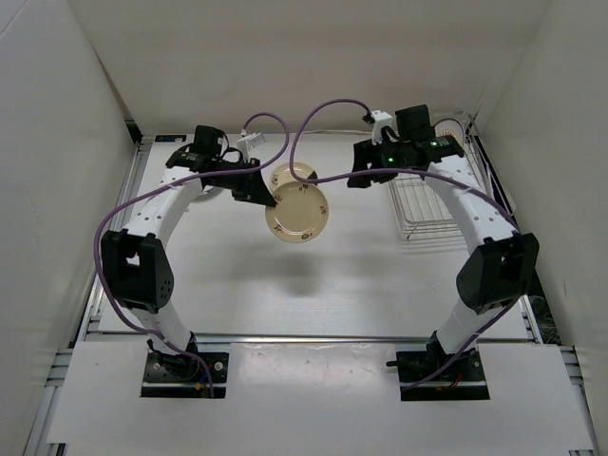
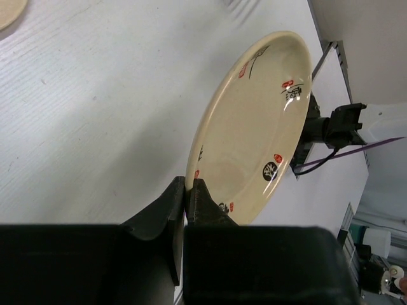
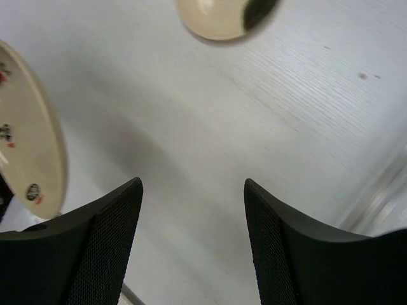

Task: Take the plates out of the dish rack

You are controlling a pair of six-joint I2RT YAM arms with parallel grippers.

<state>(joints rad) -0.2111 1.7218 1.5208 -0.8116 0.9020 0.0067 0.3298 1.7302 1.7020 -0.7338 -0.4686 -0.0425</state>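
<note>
My left gripper moves outward and down next and releases the held plate onto the second cream plate (image 1: 289, 174) (image 2: 8, 10), since that one lies flat on the tabletop.
My left gripper (image 1: 264, 193) is shut on the rim of a cream plate with dark lettering and red marks (image 1: 297, 212), and holds it tilted above the table; the pinch shows in the left wrist view (image 2: 188, 189) on that plate (image 2: 254, 121). A second cream plate (image 1: 293, 174) lies flat on the table behind it, and also shows in the right wrist view (image 3: 213, 16). The silver wire dish rack (image 1: 425, 204) stands at the right with the sunburst plate partly visible in it. My right gripper (image 1: 359, 173) is open and empty (image 3: 193, 190) left of the rack. The sunburst plate is partly in view.
White walls close the table on the left, back and right. Purple cables arc above the back of the table (image 1: 328, 114). A metal rail (image 1: 313, 336) runs along the near edge by the arm bases.
</note>
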